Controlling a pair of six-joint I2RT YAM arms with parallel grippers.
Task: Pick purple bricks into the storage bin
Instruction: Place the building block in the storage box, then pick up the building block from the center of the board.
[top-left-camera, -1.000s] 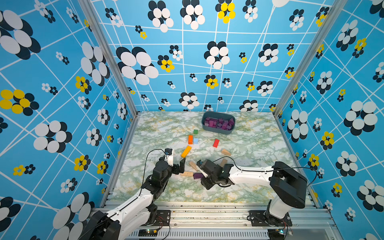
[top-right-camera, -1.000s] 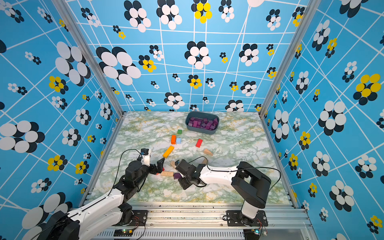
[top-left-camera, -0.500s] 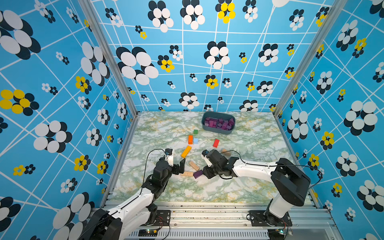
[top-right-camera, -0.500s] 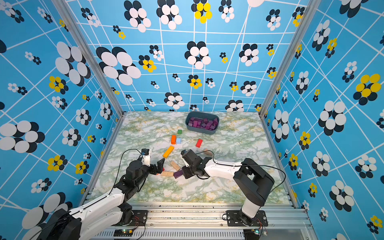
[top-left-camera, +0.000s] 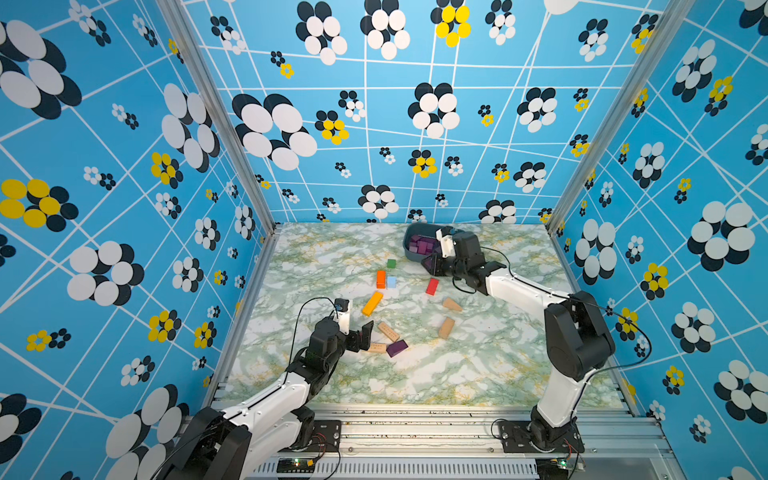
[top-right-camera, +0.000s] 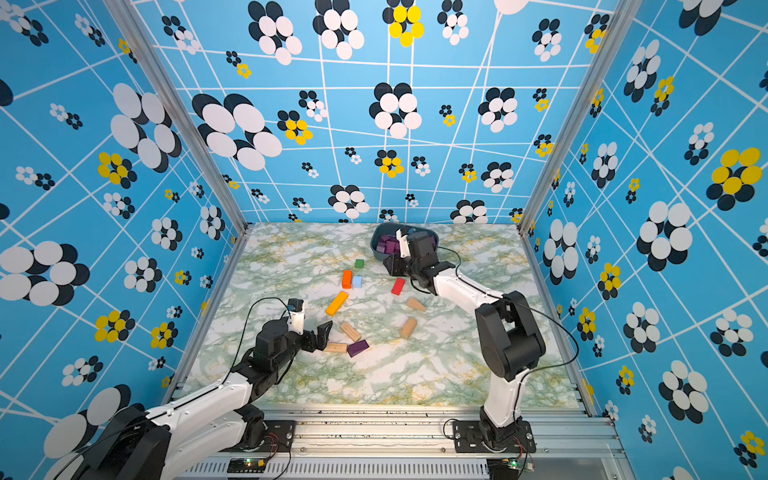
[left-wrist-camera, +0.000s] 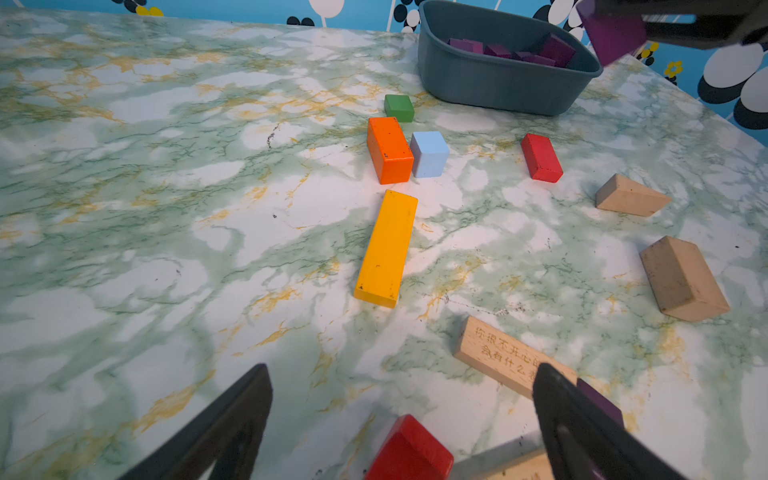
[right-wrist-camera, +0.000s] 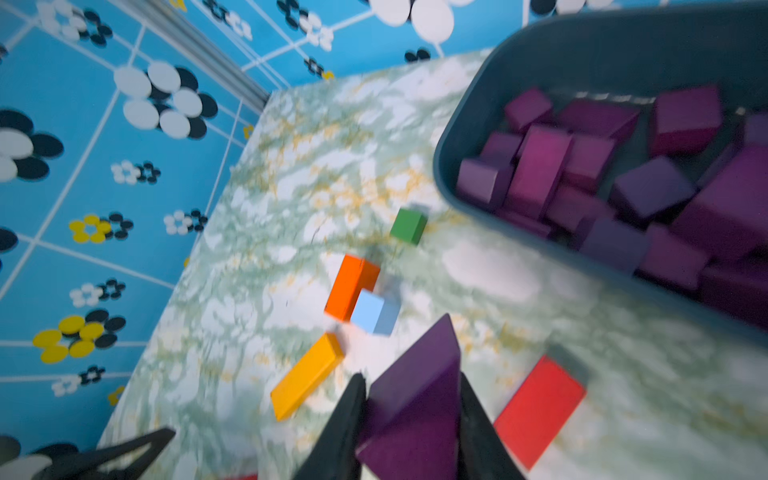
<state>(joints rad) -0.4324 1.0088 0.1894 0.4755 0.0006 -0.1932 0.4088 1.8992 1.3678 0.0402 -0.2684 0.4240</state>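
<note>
My right gripper should next carry the wedge-shaped brick outward over the purple bricks inside and let it go, because it hangs at the storage bin's near side.
My right gripper is shut on a purple wedge-shaped brick and hangs just in front of the storage bin, a dark blue-grey tub at the back of the table. In both top views that gripper is beside the bin's near wall. Several purple bricks lie in the bin. One more purple brick lies on the table near the front. My left gripper stands open just left of it, with a red block between its fingers, not gripped.
An orange block, a light blue cube, a green cube, a red block and a yellow-orange bar lie mid-table. Tan blocks lie near the front, one lettered. Patterned walls enclose three sides.
My right arm has swung from the front middle of the table back to the bin, carrying the purple wedge. The left arm has stayed still and open.
</note>
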